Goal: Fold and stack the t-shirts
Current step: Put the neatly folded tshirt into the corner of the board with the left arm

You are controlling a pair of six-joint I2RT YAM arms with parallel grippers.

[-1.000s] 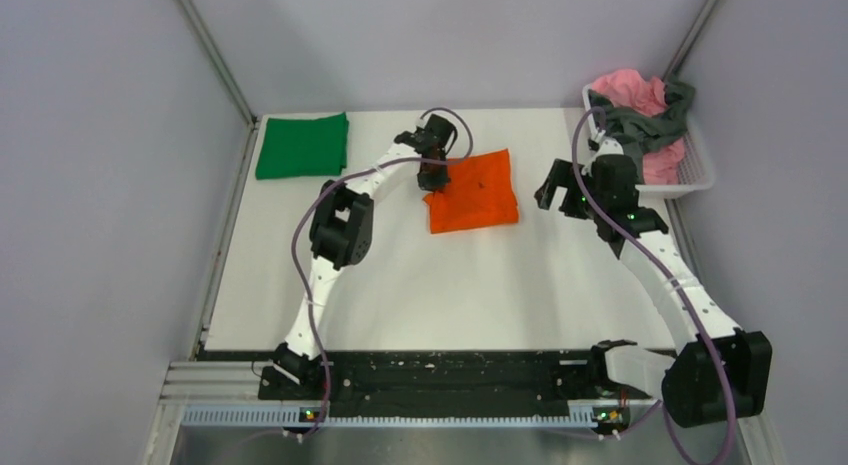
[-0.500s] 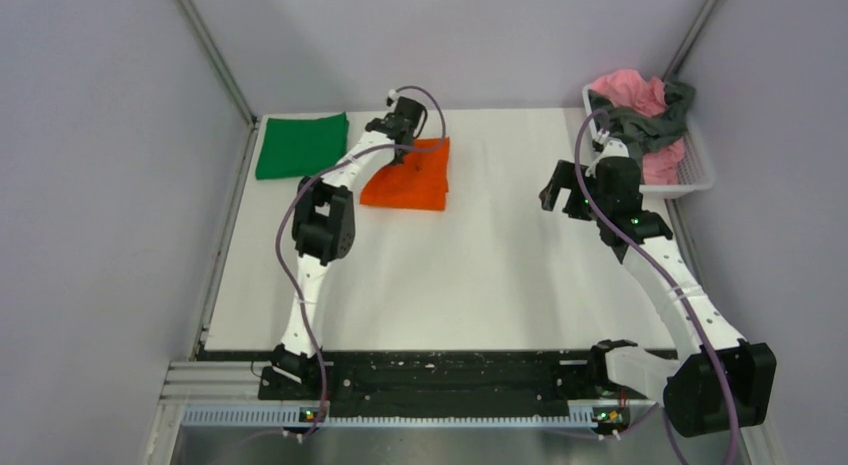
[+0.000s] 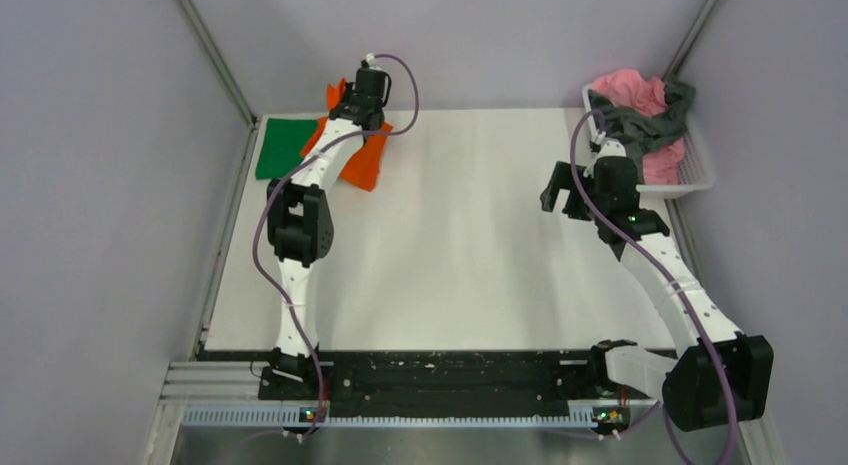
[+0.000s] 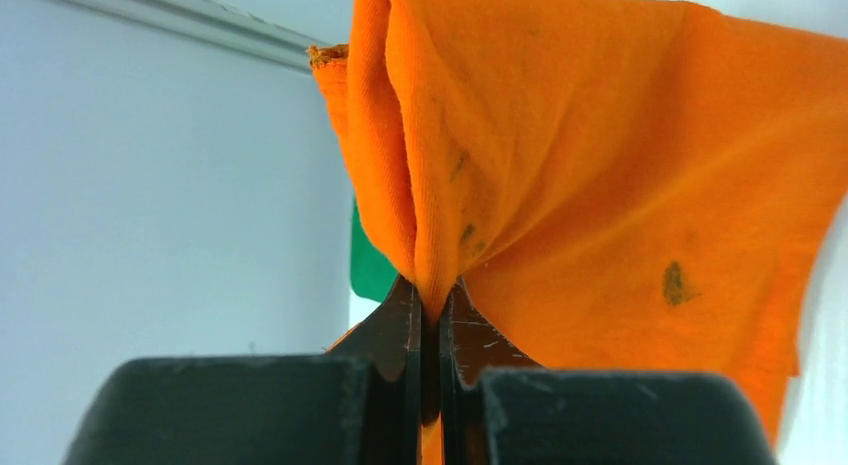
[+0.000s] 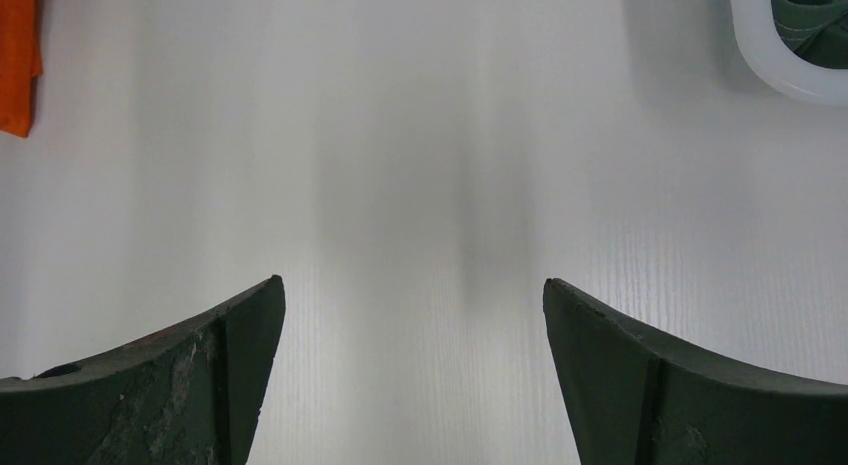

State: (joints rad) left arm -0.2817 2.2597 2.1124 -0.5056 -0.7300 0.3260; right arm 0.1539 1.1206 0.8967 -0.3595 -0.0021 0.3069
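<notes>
My left gripper shifts next over the folded green t-shirt (image 3: 283, 150) (image 4: 368, 270), below and to the left in the top view, lowers the orange t-shirt and releases.
My left gripper (image 3: 352, 103) is shut on a pinched fold of the bright orange t-shirt (image 3: 365, 161). It holds the shirt lifted at the far left of the table. In the left wrist view the orange t-shirt (image 4: 600, 165) hangs bunched from the closed left gripper (image 4: 432, 305). The folded green t-shirt (image 3: 283, 150) lies flat in the far left corner, and the orange cloth overlaps its right edge. A sliver of the green t-shirt (image 4: 368, 270) shows behind the orange. My right gripper (image 3: 560, 197) stands open over bare table, nothing between its fingers (image 5: 411, 281).
A white basket (image 3: 700, 175) stands at the far right edge, holding a pink t-shirt (image 3: 628, 90) and a dark grey t-shirt (image 3: 650, 127) in a heap. Its rim (image 5: 770, 70) shows in the right wrist view. Grey walls close in the table's left, back and right.
My left gripper has carried the orange t-shirt from mid-table to the far left, up beside the green one. The right arm has hardly moved.
</notes>
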